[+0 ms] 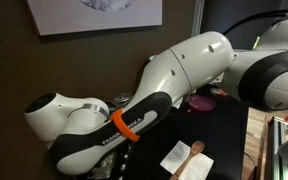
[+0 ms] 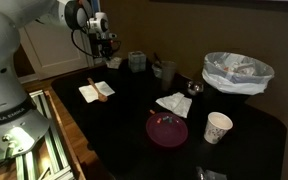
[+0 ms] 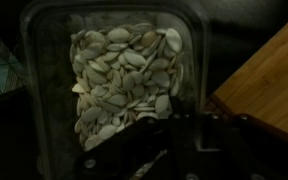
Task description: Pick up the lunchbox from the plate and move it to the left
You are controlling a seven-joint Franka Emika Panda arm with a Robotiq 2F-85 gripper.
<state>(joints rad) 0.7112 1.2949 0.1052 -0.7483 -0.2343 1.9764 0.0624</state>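
Note:
My gripper should next move gently farther away over the dark table's far end and let go of the lunchbox's side, because the lunchbox (image 2: 113, 62) is already well clear of the maroon plate.
The lunchbox (image 3: 119, 75), a clear plastic box full of pale seeds, fills the wrist view close under the camera. My gripper (image 3: 179, 135) is dark at the bottom edge, with its fingers closed on the box's right wall. In an exterior view the gripper (image 2: 105, 47) hangs over the far left part of the dark table, with the pale lunchbox (image 2: 113, 62) at its tip. The maroon plate (image 2: 167, 130) sits near the front of the table with only small bits on it. It also shows in an exterior view (image 1: 201, 102) behind the arm.
A white napkin with a wooden spoon (image 2: 96, 92) lies away from the gripper. Another napkin (image 2: 174, 103), a paper cup (image 2: 218, 127), a white-lined basket (image 2: 237, 72) and a grey-clear box (image 2: 137, 60) stand around. A wooden surface (image 3: 259, 85) lies beside the lunchbox.

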